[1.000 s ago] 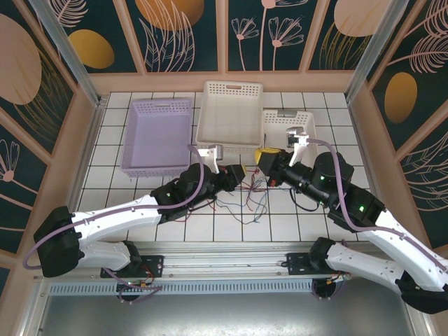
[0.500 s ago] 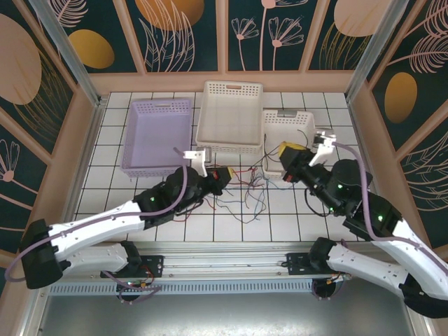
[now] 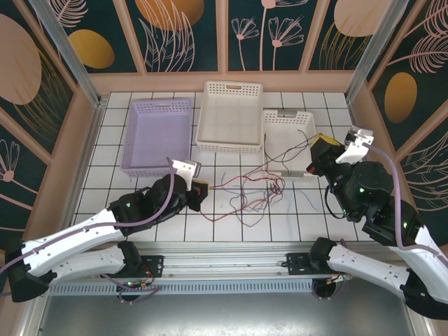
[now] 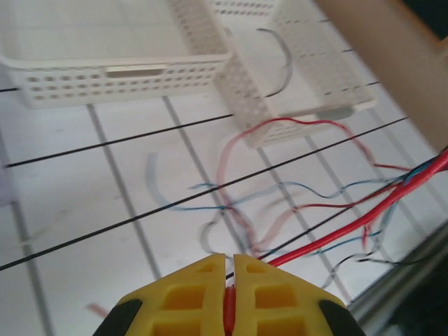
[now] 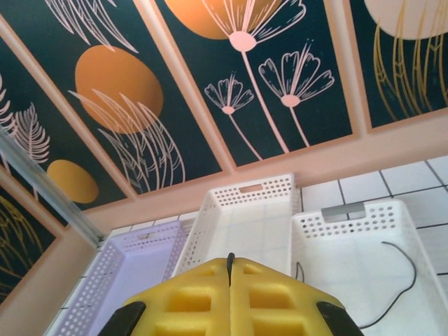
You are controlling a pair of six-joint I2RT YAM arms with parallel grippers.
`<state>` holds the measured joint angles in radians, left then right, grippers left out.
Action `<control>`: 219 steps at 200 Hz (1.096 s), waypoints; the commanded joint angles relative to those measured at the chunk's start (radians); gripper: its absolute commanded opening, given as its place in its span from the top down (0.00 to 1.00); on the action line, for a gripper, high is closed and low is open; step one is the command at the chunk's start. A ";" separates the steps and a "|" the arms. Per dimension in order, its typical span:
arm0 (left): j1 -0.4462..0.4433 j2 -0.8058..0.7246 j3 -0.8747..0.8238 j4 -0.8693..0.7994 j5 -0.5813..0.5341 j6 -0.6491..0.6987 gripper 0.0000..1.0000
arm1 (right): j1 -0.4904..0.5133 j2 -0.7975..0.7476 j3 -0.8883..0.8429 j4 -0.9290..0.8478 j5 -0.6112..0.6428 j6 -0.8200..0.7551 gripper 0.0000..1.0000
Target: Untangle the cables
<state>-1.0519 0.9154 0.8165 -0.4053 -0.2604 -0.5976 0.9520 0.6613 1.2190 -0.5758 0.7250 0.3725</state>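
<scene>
I'll next lower my right gripper across the small basket to release the dark cable, as the tiles before the large white basket (image 3: 245, 166) lie below, past the small one.
The cables (image 3: 253, 187) lie as a loose tangle of thin red, blue and dark wires on the white tiles in front of the baskets. My left gripper (image 3: 200, 190) is to the left of the tangle. In the left wrist view its yellow jaws (image 4: 229, 259) are shut on a red cable (image 4: 364, 220) that runs off taut to the right. My right gripper (image 3: 317, 151) is raised at the right, over the small basket. Its jaws (image 5: 229, 263) are shut on a thin dark cable whose end sticks up between the tips.
Three baskets stand at the back: a lilac one (image 3: 133, 143), a large white one (image 3: 231, 87) and a small white one (image 3: 287, 117). A dark wire (image 5: 402, 283) lies in the small one. The metal rail runs along the near edge.
The two grippers have drawn apart: the left toward the near edge and leftward, the right up and rightward. The tangle has been stretched wider between them. The left jaws have closed on the red cable.
</scene>
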 commanded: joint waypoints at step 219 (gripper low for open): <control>0.010 -0.096 0.313 -0.508 -0.289 0.214 1.00 | -0.001 0.054 0.066 -0.113 0.266 -0.128 1.00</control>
<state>-1.0607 0.8364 1.1812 -0.8150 -0.5400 -0.4545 0.9688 0.7509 1.3460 -0.7570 1.0451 0.3141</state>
